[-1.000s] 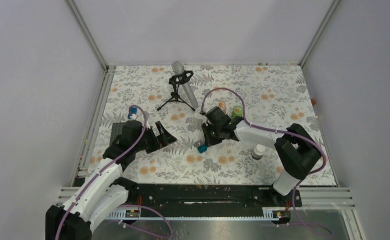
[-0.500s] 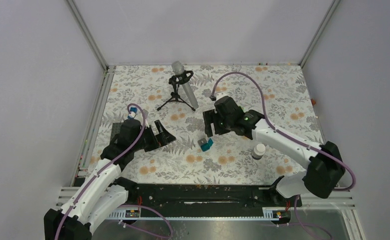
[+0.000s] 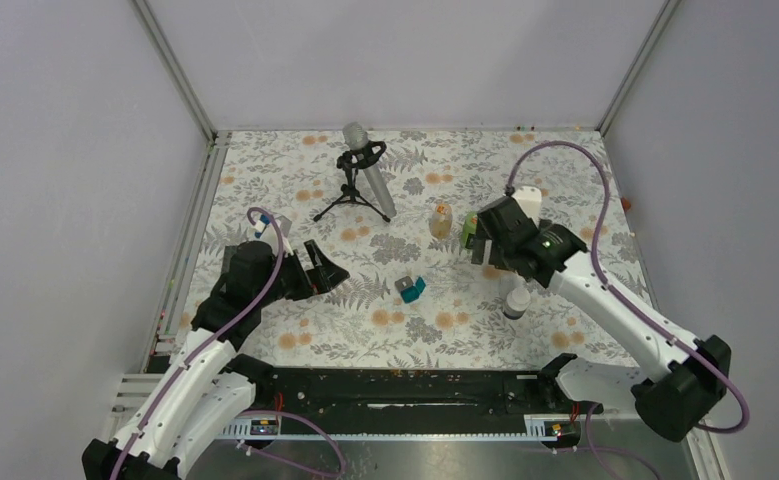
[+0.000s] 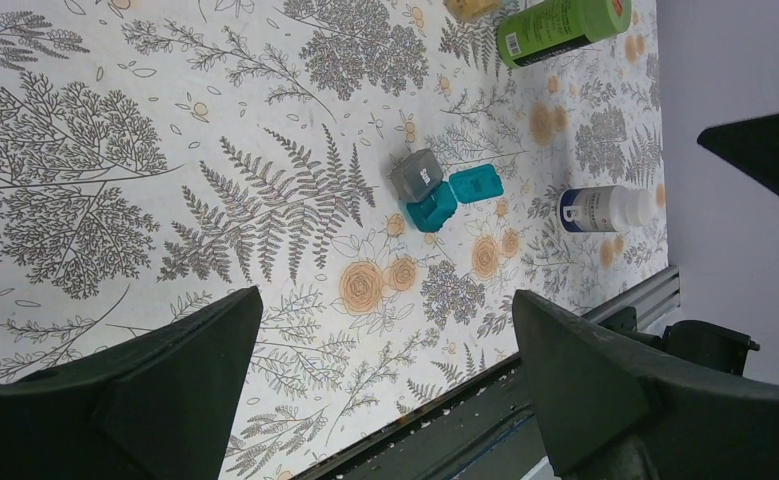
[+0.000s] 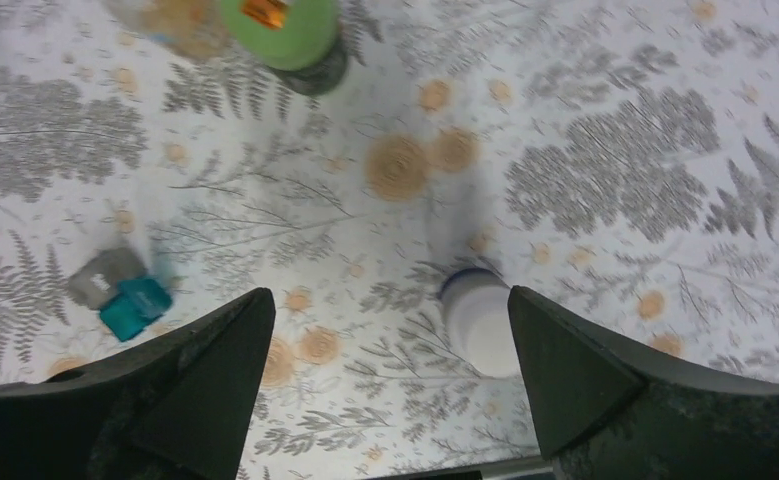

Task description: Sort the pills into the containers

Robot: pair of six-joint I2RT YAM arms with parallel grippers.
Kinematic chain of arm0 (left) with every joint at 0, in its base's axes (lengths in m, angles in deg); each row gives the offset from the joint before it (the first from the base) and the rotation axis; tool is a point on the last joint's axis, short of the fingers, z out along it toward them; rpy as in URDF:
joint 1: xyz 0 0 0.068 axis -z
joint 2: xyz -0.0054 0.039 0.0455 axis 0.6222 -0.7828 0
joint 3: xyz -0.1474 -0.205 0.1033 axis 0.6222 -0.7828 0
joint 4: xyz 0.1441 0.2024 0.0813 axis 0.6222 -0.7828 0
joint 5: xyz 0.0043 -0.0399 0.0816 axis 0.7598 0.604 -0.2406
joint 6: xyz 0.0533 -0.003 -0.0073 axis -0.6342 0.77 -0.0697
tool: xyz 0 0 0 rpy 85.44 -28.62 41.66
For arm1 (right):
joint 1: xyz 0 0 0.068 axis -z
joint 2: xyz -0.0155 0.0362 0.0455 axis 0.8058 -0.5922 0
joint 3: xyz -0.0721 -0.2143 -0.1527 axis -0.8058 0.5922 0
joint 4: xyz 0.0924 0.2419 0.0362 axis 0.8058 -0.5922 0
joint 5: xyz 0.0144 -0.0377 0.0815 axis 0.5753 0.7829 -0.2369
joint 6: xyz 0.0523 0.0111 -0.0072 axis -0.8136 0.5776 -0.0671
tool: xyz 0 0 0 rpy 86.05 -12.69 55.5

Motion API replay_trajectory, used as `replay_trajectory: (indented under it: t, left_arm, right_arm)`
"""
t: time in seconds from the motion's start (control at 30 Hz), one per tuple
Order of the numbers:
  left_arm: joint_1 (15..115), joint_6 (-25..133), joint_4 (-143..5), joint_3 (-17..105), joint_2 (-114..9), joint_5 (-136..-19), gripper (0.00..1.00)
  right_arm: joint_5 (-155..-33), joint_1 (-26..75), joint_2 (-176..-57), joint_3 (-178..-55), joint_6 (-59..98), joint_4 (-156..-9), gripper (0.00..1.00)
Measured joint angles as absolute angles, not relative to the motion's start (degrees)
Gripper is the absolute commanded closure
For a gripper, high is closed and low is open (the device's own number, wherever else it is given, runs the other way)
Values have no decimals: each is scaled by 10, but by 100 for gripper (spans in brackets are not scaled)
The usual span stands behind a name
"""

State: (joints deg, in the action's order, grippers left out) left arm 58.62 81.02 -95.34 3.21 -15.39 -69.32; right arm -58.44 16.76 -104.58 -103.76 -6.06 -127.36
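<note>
My right gripper is open above the white bottle, which stands nearer the robot's base. Next I will move my right gripper back and down onto the white bottle's cap (image 3: 518,297) (image 5: 489,335).
A small teal and grey pill box (image 3: 411,289) lies on the flowered table (image 3: 295,190), also in the left wrist view (image 4: 435,192) and the right wrist view (image 5: 123,292). A white bottle (image 3: 515,300) stands to its right (image 5: 478,320). A green bottle (image 3: 467,229) and an amber bottle (image 3: 441,220) stand behind. My right gripper (image 3: 477,242) hovers open above the table between the green and white bottles (image 5: 390,300), holding nothing. My left gripper (image 3: 323,268) is open and empty left of the box (image 4: 385,300). No loose pills show.
A microphone on a small tripod (image 3: 363,180) stands at the back middle. The table's metal front rail (image 3: 415,385) runs along the near edge. White walls and a frame post (image 3: 177,75) close the sides and back.
My right gripper opened, let go of the teal and grey pill box, and swung right and up, away from it. The left arm barely shifted.
</note>
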Motion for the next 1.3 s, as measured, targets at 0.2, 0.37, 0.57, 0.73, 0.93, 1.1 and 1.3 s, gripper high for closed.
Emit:
replay_trajectory:
  t: [0.2, 0.37, 0.57, 0.73, 0.93, 1.1, 1.3]
  left_arm:
    - [586, 806, -953, 33, -151, -693, 1]
    - [586, 804, -951, 33, -160, -692, 1]
    - [586, 804, -949, 33, -162, -692, 1]
    - [586, 804, -949, 33, -162, -691, 1]
    - [586, 800, -949, 33, -161, -690, 1]
    - [586, 798, -946, 33, -161, -683, 1]
    - [590, 770, -936, 43, -179, -649, 1]
  right_arm:
    - [-572, 187, -962, -950, -126, -1329, 6]
    - [-586, 199, -968, -895, -173, -1347, 14]
    - [-587, 210, -991, -878, -204, -1351, 25]
    - [-592, 223, -993, -868, -206, -1327, 31]
    - [-602, 236, -996, -862, -205, -1303, 54]
    - [-604, 240, -998, -862, -202, -1297, 67]
    - [-650, 241, -995, -862, -172, -1275, 76]
